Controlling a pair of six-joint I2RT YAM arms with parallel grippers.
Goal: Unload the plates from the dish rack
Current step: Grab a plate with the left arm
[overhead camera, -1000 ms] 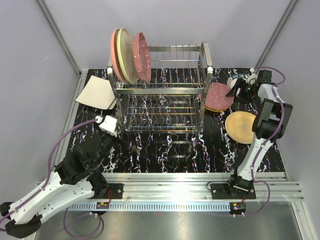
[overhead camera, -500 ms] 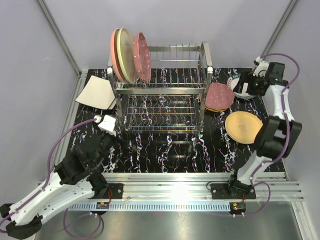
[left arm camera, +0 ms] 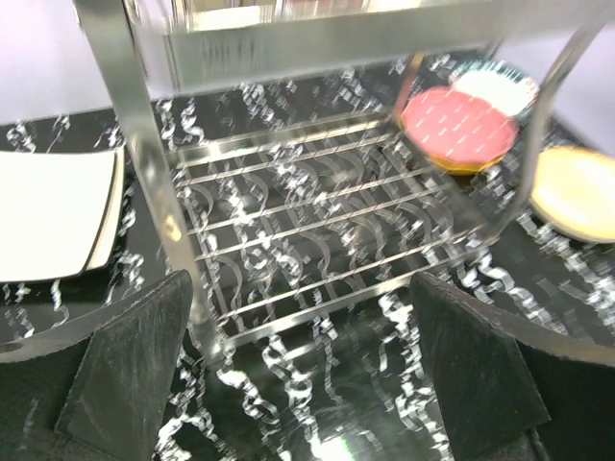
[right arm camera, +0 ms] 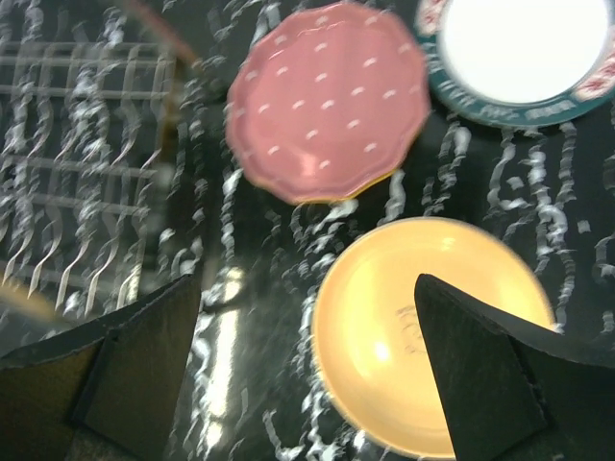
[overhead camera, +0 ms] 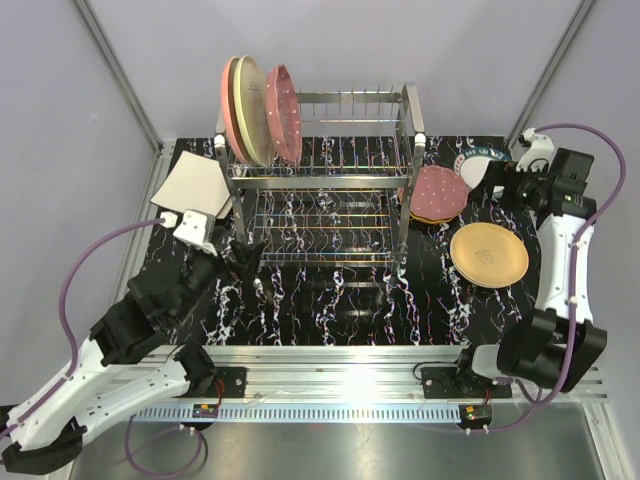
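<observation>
My left gripper rises and reaches outward to the pink dotted plate in the dish rack's upper level next. Then it closes on the plate's near edge (overhead camera: 291,153), with empty slots beside it.
The dish rack (overhead camera: 322,190) stands mid-table. Three plates stand upright in its top left corner: pink (overhead camera: 230,108), cream (overhead camera: 250,108) and maroon dotted (overhead camera: 285,115). A squarish white plate (overhead camera: 195,187) lies left of the rack. To the right lie a maroon dotted plate (overhead camera: 437,192) on an orange one, a tan plate (overhead camera: 488,254) and a teal-rimmed white plate (overhead camera: 478,158). My left gripper (overhead camera: 243,256) hangs open at the rack's front left corner (left arm camera: 144,144). My right gripper (overhead camera: 495,183) hovers open above the tan plate (right arm camera: 423,327), holding nothing.
The rack's lower tier (left arm camera: 317,211) holds nothing. Grey walls enclose the black marbled table (overhead camera: 340,300) on three sides. A metal rail (overhead camera: 350,360) runs along the near edge by the arm bases.
My right gripper opened fully and drew back to the right from the maroon dotted plate, its arm swinging outward. My left arm rose a little.
</observation>
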